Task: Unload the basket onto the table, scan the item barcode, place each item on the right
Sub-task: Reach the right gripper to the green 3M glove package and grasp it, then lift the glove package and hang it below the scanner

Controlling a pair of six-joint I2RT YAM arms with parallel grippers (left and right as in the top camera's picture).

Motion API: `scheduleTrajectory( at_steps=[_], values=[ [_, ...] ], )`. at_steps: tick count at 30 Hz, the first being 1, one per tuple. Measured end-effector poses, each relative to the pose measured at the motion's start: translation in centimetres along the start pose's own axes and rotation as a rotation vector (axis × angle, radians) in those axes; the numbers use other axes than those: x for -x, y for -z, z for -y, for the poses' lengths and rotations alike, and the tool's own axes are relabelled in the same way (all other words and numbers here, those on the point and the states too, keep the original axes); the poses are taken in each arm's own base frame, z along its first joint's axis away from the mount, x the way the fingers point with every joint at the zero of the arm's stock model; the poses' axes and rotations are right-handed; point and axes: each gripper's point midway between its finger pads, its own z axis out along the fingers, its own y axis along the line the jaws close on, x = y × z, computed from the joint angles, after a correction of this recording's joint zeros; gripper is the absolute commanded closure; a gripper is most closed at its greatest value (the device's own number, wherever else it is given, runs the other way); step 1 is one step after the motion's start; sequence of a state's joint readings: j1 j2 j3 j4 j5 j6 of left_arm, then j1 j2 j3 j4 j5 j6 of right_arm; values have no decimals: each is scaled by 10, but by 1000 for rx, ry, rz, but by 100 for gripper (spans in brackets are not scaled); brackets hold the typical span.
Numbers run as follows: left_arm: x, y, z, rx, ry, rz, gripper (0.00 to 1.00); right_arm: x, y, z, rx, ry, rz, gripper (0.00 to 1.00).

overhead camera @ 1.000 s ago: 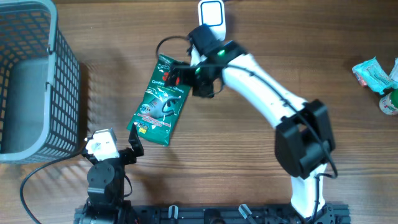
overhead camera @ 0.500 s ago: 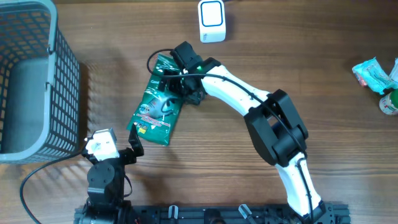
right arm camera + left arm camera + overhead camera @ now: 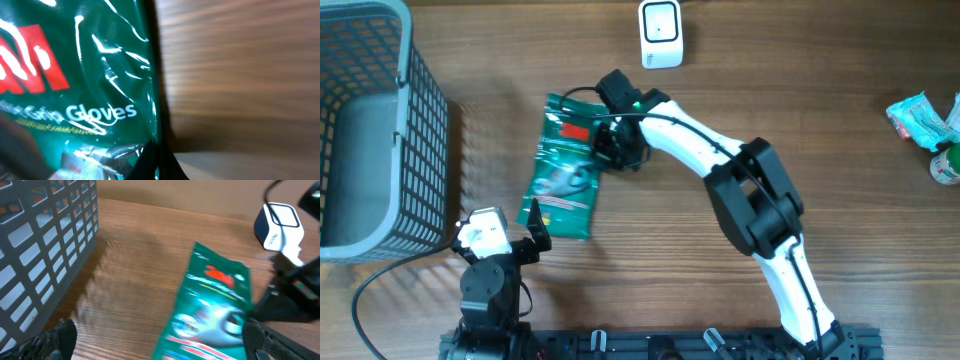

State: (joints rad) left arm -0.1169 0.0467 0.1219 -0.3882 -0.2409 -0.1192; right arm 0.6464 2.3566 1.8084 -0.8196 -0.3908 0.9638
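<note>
Bare wood lies to the right of my right gripper in the overhead view, so next I raise the packet (image 3: 563,165), turn its barcode-free side down there and release it.
The item is a green glove packet (image 3: 563,165) lying flat on the wooden table, left of centre; no barcode shows on its upper face. My right gripper (image 3: 611,141) is shut on the packet's right edge, and the right wrist view shows that edge (image 3: 152,100) pinched between the dark jaws (image 3: 159,162). The white barcode scanner (image 3: 661,33) stands at the back, apart from the packet. Near the front edge my left gripper (image 3: 516,243) stands open and empty, just short of the packet's lower end. In its view the packet (image 3: 212,300) lies ahead, between its fingertips (image 3: 61,336).
A grey plastic basket (image 3: 365,130) takes up the far left, also close in the left wrist view (image 3: 40,240). The scanner (image 3: 278,225) shows there too. A green-white pouch (image 3: 920,117) and a small bottle (image 3: 948,165) lie at the right edge.
The right arm swung down-left from near the scanner onto the packet and its jaws shut on the right edge. The packet turned and slid slightly left. The left arm stayed still.
</note>
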Motion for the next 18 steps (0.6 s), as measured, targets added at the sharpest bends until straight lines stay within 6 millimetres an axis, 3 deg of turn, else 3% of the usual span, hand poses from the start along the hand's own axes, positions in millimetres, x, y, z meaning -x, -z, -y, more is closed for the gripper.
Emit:
scheduleTrajectory(
  at_steps=[2,5,11,14,18],
  values=[
    [0,0,0,0,0,0,0,7,18,34,-155,-17,85,96],
    [0,0,0,0,0,0,0,17,50,70,-333,-26,210,96],
    [0,0,0,0,0,0,0,12,127,73,-368,-19,343,96],
    [0,0,0,0,0,0,0,2,140,77,-385,-21,335,96],
    [0,0,0,0,0,0,0,-4,142,84,-415,-27,313,96]
  ],
)
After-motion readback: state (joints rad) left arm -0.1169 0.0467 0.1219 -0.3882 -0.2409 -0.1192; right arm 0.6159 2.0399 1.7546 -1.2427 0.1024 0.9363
